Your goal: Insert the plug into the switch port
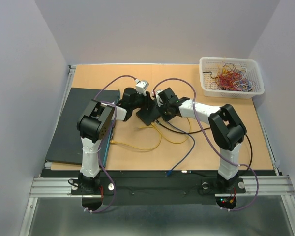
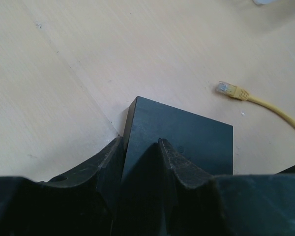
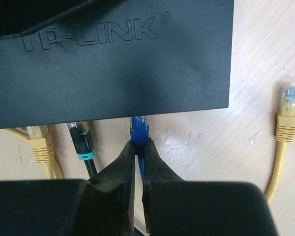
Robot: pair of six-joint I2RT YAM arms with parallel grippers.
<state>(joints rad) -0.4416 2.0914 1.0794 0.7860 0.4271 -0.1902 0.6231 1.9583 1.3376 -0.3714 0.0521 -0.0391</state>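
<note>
My right gripper pushes the blue plug into the switch's port edge (image 1: 161, 117) (image 3: 138, 116) just past the gripper's fingers next, then releases, as the plug's clear tip still shows.
In the right wrist view, the black TP-LINK switch (image 3: 113, 64) lies across the top of the frame. My right gripper (image 3: 139, 146) is shut on the blue plug (image 3: 139, 129) just behind its head. The plug's clear tip sits at the switch's port edge, and how deep it goes is hidden. In the left wrist view, my left gripper (image 2: 140, 142) is part open at a corner of the switch (image 2: 191, 132). From above, both grippers meet at the switch (image 1: 148, 116) in the middle of the table.
A yellow plug (image 3: 38, 140) and a black plug with a teal band (image 3: 81, 141) sit at ports left of the blue one. A loose yellow plug (image 3: 290, 105) lies to the right. A white basket (image 1: 206, 88) of coloured wires stands back right, and a black mat (image 1: 73, 128) lies left.
</note>
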